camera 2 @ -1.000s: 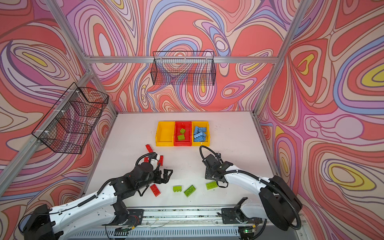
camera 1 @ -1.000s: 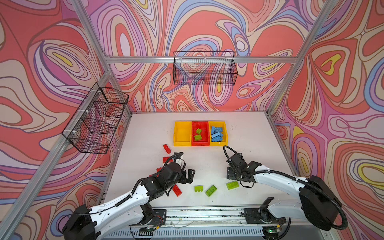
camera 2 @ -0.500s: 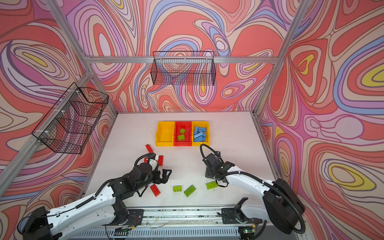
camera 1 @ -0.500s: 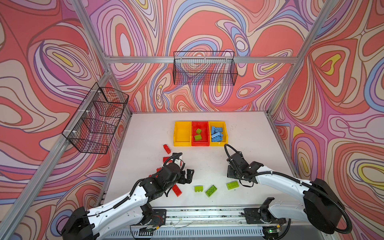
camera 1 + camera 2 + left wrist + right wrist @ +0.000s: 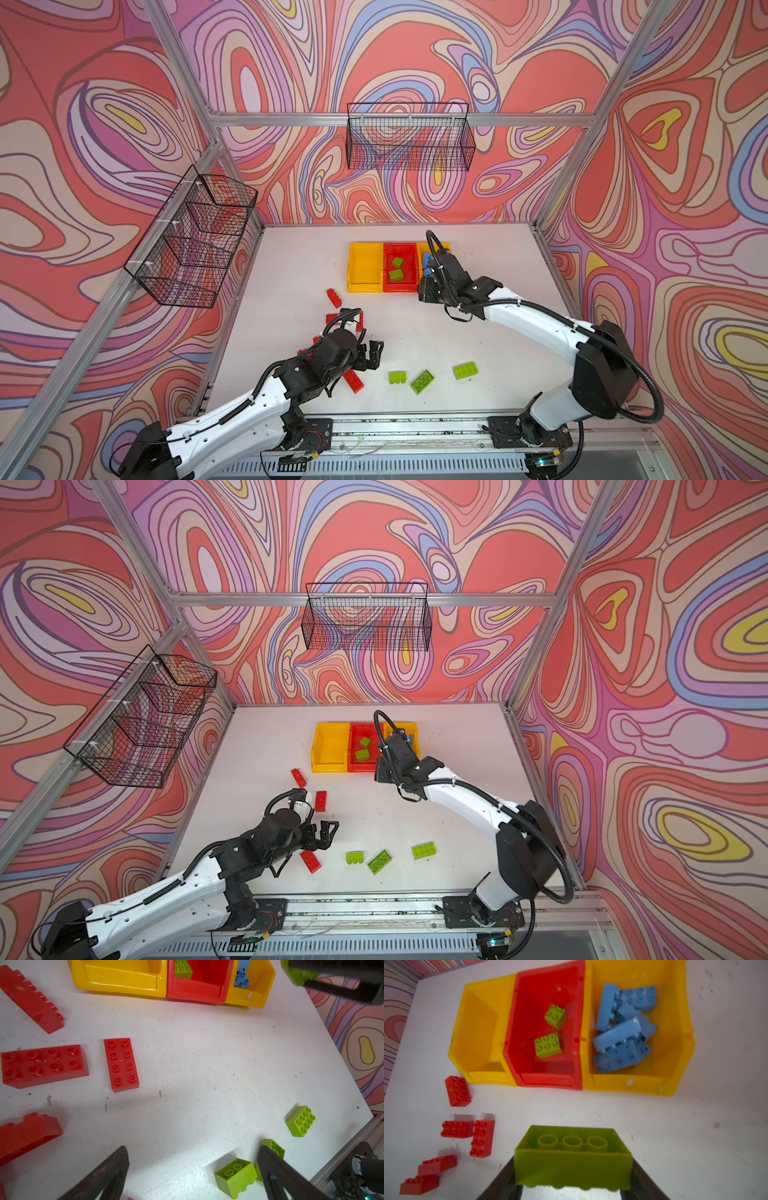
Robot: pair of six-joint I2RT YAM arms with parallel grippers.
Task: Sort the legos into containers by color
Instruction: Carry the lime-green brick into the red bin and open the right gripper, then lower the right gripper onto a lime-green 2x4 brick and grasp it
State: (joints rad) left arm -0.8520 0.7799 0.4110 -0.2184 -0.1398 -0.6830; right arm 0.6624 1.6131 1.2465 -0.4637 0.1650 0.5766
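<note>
The lime green lego in my right gripper moves outward over the bottom of the red bin holding matching green legos next, and is released there.
My right gripper (image 5: pixel 573 1169) is shut on a lime green lego (image 5: pixel 571 1147), held underside up above the table just in front of the containers. In both top views the gripper (image 5: pixel 428 289) hides it. The red bin (image 5: pixel 548 1080) holds two green legos (image 5: pixel 549 1045). The right yellow bin (image 5: pixel 627 1084) holds several blue legos (image 5: pixel 618 1032). The left yellow bin (image 5: pixel 365 286) is empty. My left gripper (image 5: pixel 371 354) stands open over bare table, nothing between its fingers (image 5: pixel 116 1159). Three green legos (image 5: pixel 423 381) lie near the front. Red legos (image 5: pixel 320 800) lie at the left.
A black wire basket (image 5: pixel 409 137) hangs on the back wall and another (image 5: pixel 195 241) on the left wall. In the left wrist view an upturned green lego (image 5: pixel 235 1176) lies beside one finger. The table's right edge (image 5: pixel 342 1068) and the front rail (image 5: pixel 415 428) border the area.
My right arm has risen from beside the green legos near the front and moved back to the bins, its jaws closing on a green lego. The left arm has barely moved.
</note>
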